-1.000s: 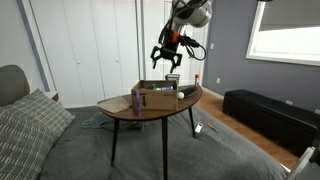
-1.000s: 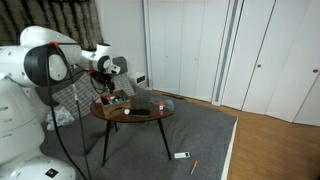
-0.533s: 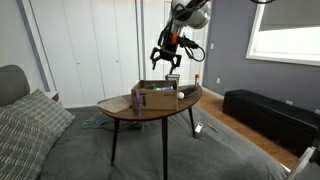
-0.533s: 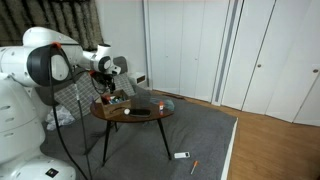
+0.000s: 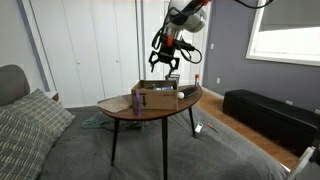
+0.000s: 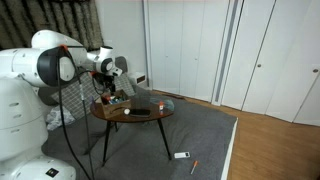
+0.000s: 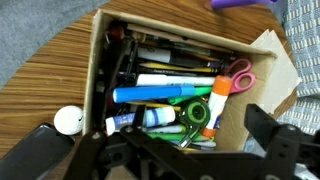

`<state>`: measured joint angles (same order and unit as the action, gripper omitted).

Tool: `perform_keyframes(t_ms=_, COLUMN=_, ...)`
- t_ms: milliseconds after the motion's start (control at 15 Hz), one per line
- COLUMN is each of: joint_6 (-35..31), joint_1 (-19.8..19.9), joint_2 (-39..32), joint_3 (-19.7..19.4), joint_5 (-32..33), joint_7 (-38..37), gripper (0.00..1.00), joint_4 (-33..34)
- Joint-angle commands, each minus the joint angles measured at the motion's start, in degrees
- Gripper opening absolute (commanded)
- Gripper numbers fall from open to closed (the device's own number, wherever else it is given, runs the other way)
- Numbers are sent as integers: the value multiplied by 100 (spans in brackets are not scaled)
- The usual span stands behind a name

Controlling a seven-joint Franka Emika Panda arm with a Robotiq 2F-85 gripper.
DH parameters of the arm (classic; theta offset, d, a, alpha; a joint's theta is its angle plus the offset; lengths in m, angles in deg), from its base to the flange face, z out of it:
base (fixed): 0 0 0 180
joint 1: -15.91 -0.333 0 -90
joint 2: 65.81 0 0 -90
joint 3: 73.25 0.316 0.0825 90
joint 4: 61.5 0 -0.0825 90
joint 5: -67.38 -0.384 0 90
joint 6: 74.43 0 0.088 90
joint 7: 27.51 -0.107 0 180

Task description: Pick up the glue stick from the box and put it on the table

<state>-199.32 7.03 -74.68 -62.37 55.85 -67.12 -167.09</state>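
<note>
The glue stick below slants in the wrist view, so the gripper lowers into the box (image 7: pixel 98 62) next, turning the spread fingers to straddle its white body (image 7: pixel 214 110).
The tan cardboard box (image 5: pixel 158 96) stands on the round brown table (image 5: pixel 150 112). My gripper (image 5: pixel 165 65) hangs open and empty a short way above the box; it also shows in an exterior view (image 6: pixel 110 86) over the table (image 6: pixel 150 114). In the wrist view the box (image 7: pixel 98 62) is full of pens and markers. The glue stick (image 7: pixel 214 108), white with orange ends, lies near the box's right wall, beside pink-handled scissors (image 7: pixel 238 75). The dark fingers of my gripper (image 7: pixel 160 145) frame the lower part of the view, spread wide.
A blue marker (image 7: pixel 165 94) and a green round item (image 7: pixel 192 114) lie beside the glue stick. A white ball (image 7: pixel 68 120) sits on the table outside the box. A purple object (image 5: pixel 136 98) stands next to the box. A long black bench (image 5: pixel 265 112) is behind.
The arm has shifted slightly above the box. The gripper stays open and empty. Nothing in the box has moved.
</note>
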Motion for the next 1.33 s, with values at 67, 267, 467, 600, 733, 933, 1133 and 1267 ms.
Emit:
perform_keyframes(t_ms=67, joint_6=175, joint_1=-302, joint_2=-737, joint_3=-102, joint_5=95, joint_7=-652, gripper=100, joint_4=783)
perform_keyframes(t_ms=267, joint_6=112, joint_1=-473, joint_2=-1088, joint_3=-178, joint_5=202, joint_7=-991, gripper=85, joint_4=1079)
perform_keyframes(t_ms=467, joint_6=158, joint_1=-592, joint_2=-1343, joint_3=-265, joint_5=287, joint_7=-1218, gripper=69, joint_4=1332)
perform_keyframes(t_ms=600, joint_6=141, joint_1=-639, joint_2=-1493, joint_3=-313, joint_5=292, joint_7=-1327, gripper=72, joint_4=1471)
perform_keyframes(t_ms=733, joint_6=73, joint_1=-671, joint_2=-1617, joint_3=-344, joint_5=265, joint_7=-1377, gripper=72, joint_4=1572)
perform_keyframes(t_ms=933, joint_6=79, joint_1=-720, joint_2=-1782, joint_3=-393, joint_5=273, joint_7=-1481, gripper=65, joint_4=1718)
perform_keyframes(t_ms=1133, joint_6=118, joint_1=-760, joint_2=-1908, joint_3=-409, joint_5=275, joint_7=-1539, gripper=60, joint_4=1819)
perform_keyframes(t_ms=1267, joint_6=109, joint_1=-775, joint_2=-1980, joint_3=-407, joint_5=244, joint_7=-1532, gripper=60, joint_4=1874)
